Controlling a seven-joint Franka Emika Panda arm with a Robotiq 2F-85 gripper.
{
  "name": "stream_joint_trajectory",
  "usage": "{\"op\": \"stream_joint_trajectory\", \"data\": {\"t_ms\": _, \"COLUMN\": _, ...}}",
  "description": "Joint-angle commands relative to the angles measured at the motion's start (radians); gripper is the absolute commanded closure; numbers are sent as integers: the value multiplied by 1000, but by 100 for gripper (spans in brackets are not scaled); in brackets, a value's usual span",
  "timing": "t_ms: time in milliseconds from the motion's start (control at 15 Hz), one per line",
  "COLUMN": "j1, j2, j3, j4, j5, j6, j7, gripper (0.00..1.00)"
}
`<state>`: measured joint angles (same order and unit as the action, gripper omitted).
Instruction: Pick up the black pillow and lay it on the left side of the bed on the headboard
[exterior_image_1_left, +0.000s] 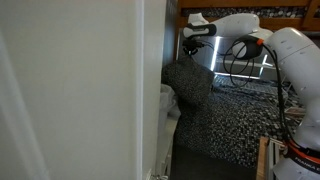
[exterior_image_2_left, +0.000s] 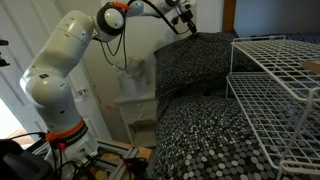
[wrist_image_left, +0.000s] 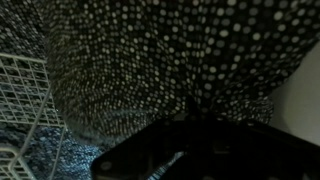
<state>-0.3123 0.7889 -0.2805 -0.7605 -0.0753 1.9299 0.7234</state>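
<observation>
I will next move my gripper away from the bedside table and slightly down over the bed's head end (exterior_image_2_left: 207, 96) to release the pillow (exterior_image_2_left: 195, 62), because its corner sticks out toward that table.
The black pillow (exterior_image_1_left: 190, 85) with white speckles hangs upright at the head end of the bed (exterior_image_1_left: 243, 122), its lower edge at the speckled cover. My gripper (exterior_image_1_left: 190, 44) is at the pillow's top edge. In an exterior view the gripper (exterior_image_2_left: 187, 27) sits over the pillow (exterior_image_2_left: 195, 62), above the bed (exterior_image_2_left: 200, 140). In the wrist view the pillow (wrist_image_left: 160, 60) fills the frame and its fabric puckers into the dark jaws (wrist_image_left: 195, 112), so the gripper is shut on it.
A white wire rack (exterior_image_2_left: 280, 90) stands over the bed and also shows in the wrist view (wrist_image_left: 25, 90). A white bedside table (exterior_image_2_left: 135, 105) stands by the wall. A white panel (exterior_image_1_left: 70, 90) blocks part of the view. The brown wooden frame (exterior_image_1_left: 250, 8) runs overhead.
</observation>
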Motion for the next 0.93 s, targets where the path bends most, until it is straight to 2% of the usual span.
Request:
{"op": "stream_joint_trajectory", "data": {"t_ms": 0, "j1": -67, "j2": 11, "j3": 42, "j4": 47, "j5": 48, "j6": 114, "j7": -136, "gripper": 99}}
{"op": "stream_joint_trajectory", "data": {"t_ms": 267, "j1": -116, "j2": 56, "j3": 57, "j4": 82, "j5": 80, "j6": 318, "j7": -146, "gripper": 99}}
{"op": "stream_joint_trajectory", "data": {"t_ms": 533, "j1": -162, "j2": 119, "j3": 77, "j4": 125, "j5": 97, "j6": 427, "j7": -160, "gripper": 99}}
{"op": "stream_joint_trajectory", "data": {"t_ms": 867, "j1": -212, "j2": 235, "j3": 159, "j4": 210, "j5": 231, "j6": 405, "j7": -209, "gripper": 99}}
